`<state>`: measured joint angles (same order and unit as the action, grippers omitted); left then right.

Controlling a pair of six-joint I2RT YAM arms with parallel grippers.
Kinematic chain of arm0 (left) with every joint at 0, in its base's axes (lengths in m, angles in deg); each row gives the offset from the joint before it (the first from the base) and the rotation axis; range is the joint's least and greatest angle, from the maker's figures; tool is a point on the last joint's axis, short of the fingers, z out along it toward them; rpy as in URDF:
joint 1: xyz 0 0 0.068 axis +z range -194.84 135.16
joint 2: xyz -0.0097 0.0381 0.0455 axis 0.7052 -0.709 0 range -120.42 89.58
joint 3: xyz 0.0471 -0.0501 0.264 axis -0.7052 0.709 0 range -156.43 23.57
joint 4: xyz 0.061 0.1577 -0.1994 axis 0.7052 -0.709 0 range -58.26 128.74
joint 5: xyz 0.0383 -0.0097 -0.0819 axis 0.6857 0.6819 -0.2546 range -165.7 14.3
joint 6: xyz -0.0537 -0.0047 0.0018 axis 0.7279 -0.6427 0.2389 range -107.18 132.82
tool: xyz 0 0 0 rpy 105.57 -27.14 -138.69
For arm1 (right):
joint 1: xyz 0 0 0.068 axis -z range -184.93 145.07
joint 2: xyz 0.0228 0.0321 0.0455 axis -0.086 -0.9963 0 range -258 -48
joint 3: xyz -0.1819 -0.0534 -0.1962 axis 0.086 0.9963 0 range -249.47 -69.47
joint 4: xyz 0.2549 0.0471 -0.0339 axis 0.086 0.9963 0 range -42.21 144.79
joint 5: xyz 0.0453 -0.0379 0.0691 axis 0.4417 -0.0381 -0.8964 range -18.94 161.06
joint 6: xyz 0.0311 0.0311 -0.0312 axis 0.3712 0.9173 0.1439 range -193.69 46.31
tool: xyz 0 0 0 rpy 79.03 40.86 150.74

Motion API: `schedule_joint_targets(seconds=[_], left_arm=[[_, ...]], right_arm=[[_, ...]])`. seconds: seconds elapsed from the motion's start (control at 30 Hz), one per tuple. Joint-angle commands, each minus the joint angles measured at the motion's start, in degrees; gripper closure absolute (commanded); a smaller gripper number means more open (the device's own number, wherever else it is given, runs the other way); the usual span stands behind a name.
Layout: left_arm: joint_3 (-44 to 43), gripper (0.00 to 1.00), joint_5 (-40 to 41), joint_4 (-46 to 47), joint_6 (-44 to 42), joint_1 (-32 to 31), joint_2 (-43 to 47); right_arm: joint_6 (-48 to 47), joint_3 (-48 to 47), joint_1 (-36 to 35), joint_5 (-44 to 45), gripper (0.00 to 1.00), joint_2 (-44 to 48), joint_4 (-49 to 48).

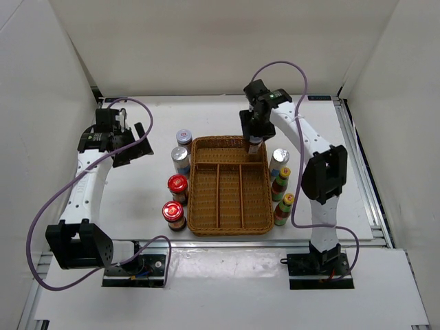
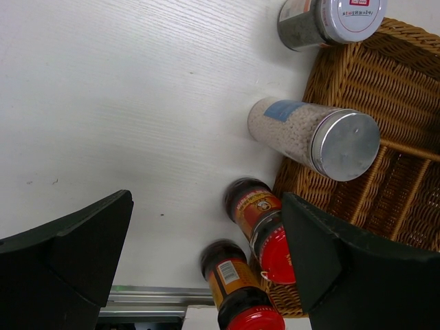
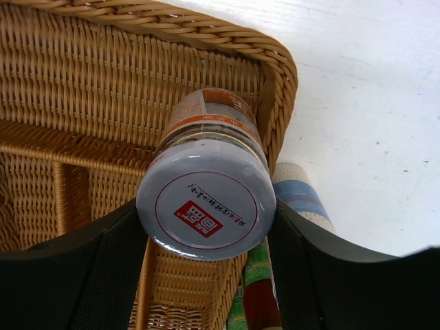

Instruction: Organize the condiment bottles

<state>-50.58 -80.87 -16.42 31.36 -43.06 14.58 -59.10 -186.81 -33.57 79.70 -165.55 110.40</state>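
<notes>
The jar's red-printed silver lid (image 1: 184,135) (image 2: 355,15) is below my left gripper and to the right in the top view, so my left gripper should move that way and down around it.
My right gripper (image 1: 254,142) is shut on a silver-lidded jar (image 3: 206,206) and holds it upright in the back right corner of the brown wicker tray (image 1: 206,206); its orange-labelled body (image 3: 213,113) stands inside the tray's rim (image 3: 275,62). My left gripper (image 1: 130,146) is open and empty, left of the tray. Left of the tray stand two silver-lidded ones (image 1: 183,137) (image 1: 180,159) and two red-lidded jars (image 1: 177,187) (image 1: 173,214). Right of it stand a white/blue bottle (image 1: 278,162) and two yellow-capped bottles (image 1: 280,182) (image 1: 283,208).
The left wrist view shows the red-lidded jars (image 2: 265,230) (image 2: 237,292) between my open fingers (image 2: 75,254), the white/blue bottle (image 2: 316,134) and the tray's wall (image 2: 344,69). The tray's three long compartments (image 1: 227,196) hold nothing. White walls enclose the table.
</notes>
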Motion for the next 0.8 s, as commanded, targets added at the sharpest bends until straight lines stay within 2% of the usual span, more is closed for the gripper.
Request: schedule_joint_targets(seconds=[0.0, 0.27, 0.33, 0.4, 0.43, 0.47, 0.6, 0.77], left_arm=[[0.76, 0.0, -0.37, 0.75, 0.44, 0.15, 1.7], [0.76, 0.0, -0.9, 1.28, 0.44, 0.15, 2.31], [0.76, 0.0, -2.2, 1.28, 0.44, 0.15, 2.93], [0.76, 0.0, -4.31, 2.42, 0.44, 0.15, 4.59], [0.76, 0.0, -6.85, 3.29, -0.43, 0.15, 5.38], [1.37, 0.0, -7.74, 4.43, -0.44, 0.15, 6.35], [0.07, 0.0, -9.42, 8.84, 1.31, -0.89, 6.81], [-7.05, 0.0, -9.42, 10.07, -0.08, -7.13, -5.57]], right_arm=[[1.58, 0.61, 0.08, -0.73, 0.92, -0.57, -3.01], [3.87, 5.19, 0.08, -0.73, 0.9, -3.29, -6.01], [3.87, 5.98, 0.08, -0.73, 0.68, -3.82, -6.62], [4.48, 6.68, 0.08, -0.73, 0.42, -3.82, -7.24], [4.48, 7.21, 0.08, -0.73, 0.12, -3.3, -7.24], [5.18, 7.21, -0.44, 0.14, 0.02, -2.68, -7.24], [5.71, 5.2, -0.97, 2.16, 0.0, 1.09, -6.46], [4.39, 1.59, -2.82, 6.12, 0.0, 7.51, -3.99]])
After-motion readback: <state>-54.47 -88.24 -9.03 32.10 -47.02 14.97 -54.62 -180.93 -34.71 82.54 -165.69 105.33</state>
